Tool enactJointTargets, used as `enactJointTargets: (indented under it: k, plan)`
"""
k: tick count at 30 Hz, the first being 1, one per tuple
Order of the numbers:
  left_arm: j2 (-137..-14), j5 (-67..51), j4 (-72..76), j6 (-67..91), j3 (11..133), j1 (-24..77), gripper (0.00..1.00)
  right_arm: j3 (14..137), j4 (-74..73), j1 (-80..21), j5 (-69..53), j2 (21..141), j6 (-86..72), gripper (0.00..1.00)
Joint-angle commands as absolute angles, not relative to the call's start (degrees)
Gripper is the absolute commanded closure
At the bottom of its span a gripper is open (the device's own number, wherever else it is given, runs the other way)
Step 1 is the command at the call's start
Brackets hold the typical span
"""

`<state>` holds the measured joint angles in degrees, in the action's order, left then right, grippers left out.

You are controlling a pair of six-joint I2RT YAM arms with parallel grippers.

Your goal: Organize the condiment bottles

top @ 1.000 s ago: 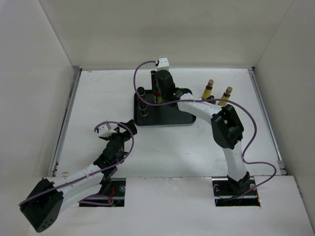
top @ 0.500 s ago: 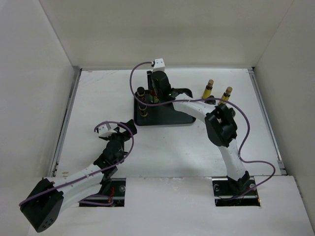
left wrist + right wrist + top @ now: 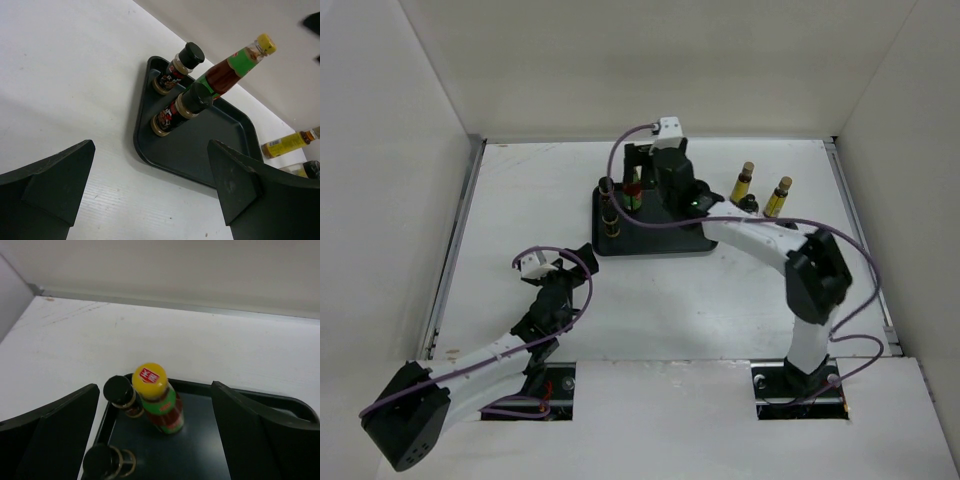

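Observation:
My right gripper swings to the right in the top view and down around the small dark cap (image 3: 749,203) next, since its jar stands outside the tray (image 3: 665,232).
On the black tray (image 3: 665,232) stand the green-red yellow-capped bottle (image 3: 632,190) and two short dark black-capped jars (image 3: 607,187) (image 3: 611,216). My right gripper (image 3: 642,168) hovers over the tray's rear. In the right wrist view it (image 3: 154,390) is open, and the green-red bottle (image 3: 159,399) stands upright between its fingers, touching neither. Two slim yellow-labelled brown-capped bottles (image 3: 743,182) (image 3: 778,196) stand on the table right of the tray. My left gripper (image 3: 570,258) is open and empty, near the table's front left. The left wrist view shows the jars (image 3: 184,64) (image 3: 179,109) and the bottle (image 3: 229,72).
The right arm's forearm (image 3: 750,230) crosses over the tray's right end. A small dark cap (image 3: 748,203) shows between the brown-capped bottles, partly hidden by the arm. White walls enclose the table on the left, back and right.
My right gripper has opened and let go of the green-red bottle, which now stands on the tray. The right arm's elbow has swung to the right. The left arm has not moved.

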<state>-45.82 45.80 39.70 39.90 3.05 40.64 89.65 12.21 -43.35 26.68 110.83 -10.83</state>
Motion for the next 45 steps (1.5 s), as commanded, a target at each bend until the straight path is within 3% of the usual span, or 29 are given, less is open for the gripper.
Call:
enactJointTargets:
  k: [1,6,10,16,24,27,30,34,40,45]
  plan:
    - [-46.32,45.53,42.28,40.43,2.46,40.91,0.00,81.69,17.93,-40.75,27.51,97.33,-12.92,0.00]
    - [-47.20,45.35,42.28,40.43,2.72,41.00,0.00,60.86,16.27,-34.25,31.19,81.77,-17.83,0.00]
    - [-48.86,45.18,42.71,40.52,3.25,41.26,0.00,51.17,11.70,-26.96,34.27,75.24,-20.21,0.00]
    - [-49.65,44.74,42.89,40.43,3.60,41.26,0.00,51.85,4.66,-19.65,31.83,79.27,-19.86,0.00]
    - [-51.24,44.56,42.89,40.43,3.96,41.09,0.00,56.07,5.10,-17.80,26.72,88.23,-20.13,0.00]
    - [-50.71,44.56,42.89,40.43,3.87,41.09,0.00,56.60,5.10,-17.97,26.81,90.00,-20.65,0.11]
    - [-51.59,44.56,42.98,40.43,3.96,41.09,0.00,57.21,5.27,-17.97,27.59,90.44,-20.74,0.32]
    - [-51.24,44.56,42.98,40.43,3.96,41.18,0.00,57.66,4.31,-18.15,29.53,88.34,-19.69,0.48]
    - [-51.86,43.77,43.15,40.52,4.22,41.09,0.00,59.23,5.89,-21.74,30.59,81.04,-16.79,0.50]
    - [-53.44,43.59,44.56,40.52,4.22,41.35,0.00,65.20,7.72,-27.28,28.83,85.76,-16.35,0.49]
